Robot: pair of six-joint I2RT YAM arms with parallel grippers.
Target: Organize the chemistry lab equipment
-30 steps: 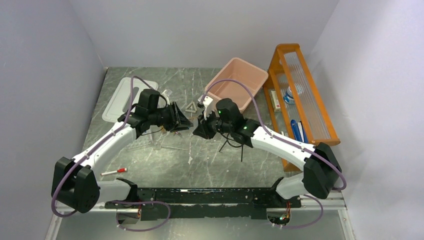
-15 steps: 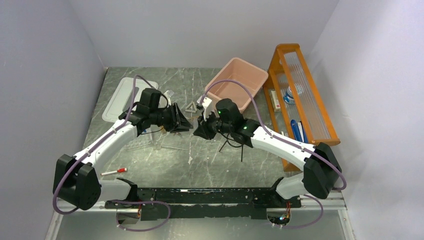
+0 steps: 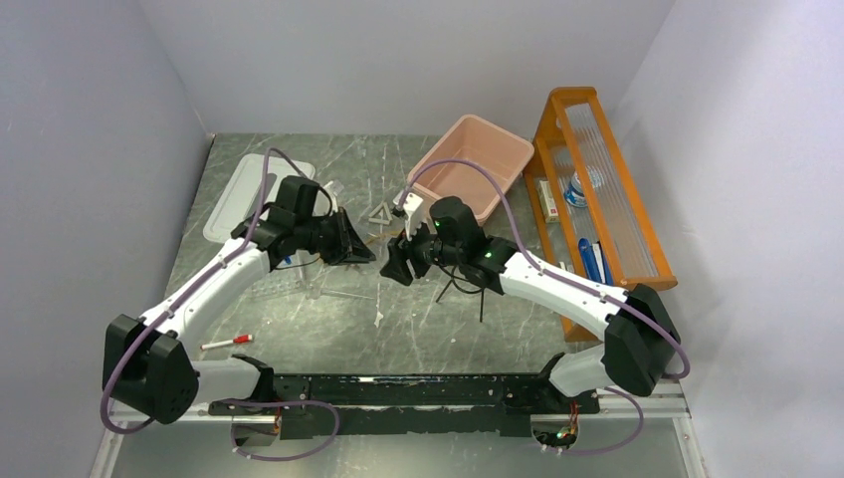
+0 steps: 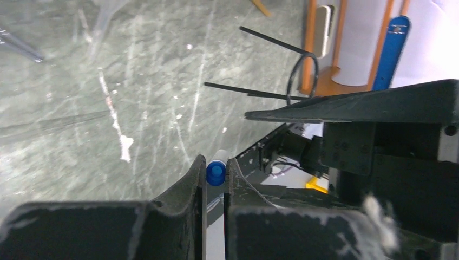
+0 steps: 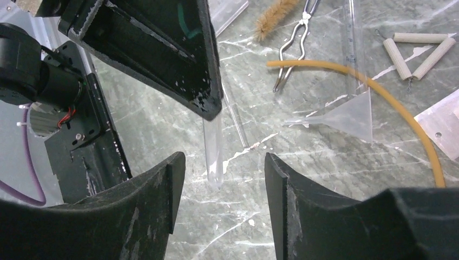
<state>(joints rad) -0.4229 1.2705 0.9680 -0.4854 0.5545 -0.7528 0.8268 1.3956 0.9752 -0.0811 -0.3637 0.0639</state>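
Observation:
I will next swing my left gripper to the left in the top view and then down, to release the tube in the clear rack's near corner (image 3: 300, 286), since the tube's round tip is free.
A clear tube (image 5: 214, 151) with a blue cap (image 4: 216, 173) hangs in the air between the two arms over the middle of the table. My left gripper (image 4: 216, 168) is shut on its capped end. My right gripper (image 5: 224, 162) is open, its fingers on either side of the tube's round tip without touching it. In the top view the left gripper (image 3: 360, 249) and right gripper (image 3: 396, 263) face each other closely. On the table lie the black wire ring (image 4: 302, 76), white triangle (image 5: 419, 51), metal tongs (image 5: 295, 38), brown brush (image 5: 273, 19) and amber tubing (image 5: 379, 92).
A pink bin (image 3: 472, 164) stands at the back, an orange wooden shelf (image 3: 597, 179) along the right. A white tray (image 3: 249, 194) lies back left, a red-capped marker (image 3: 227, 342) front left. A clear funnel (image 5: 346, 116) rests by the tubing.
My left jaws have closed on the tube's blue cap. My right jaws have opened and let go of the tube.

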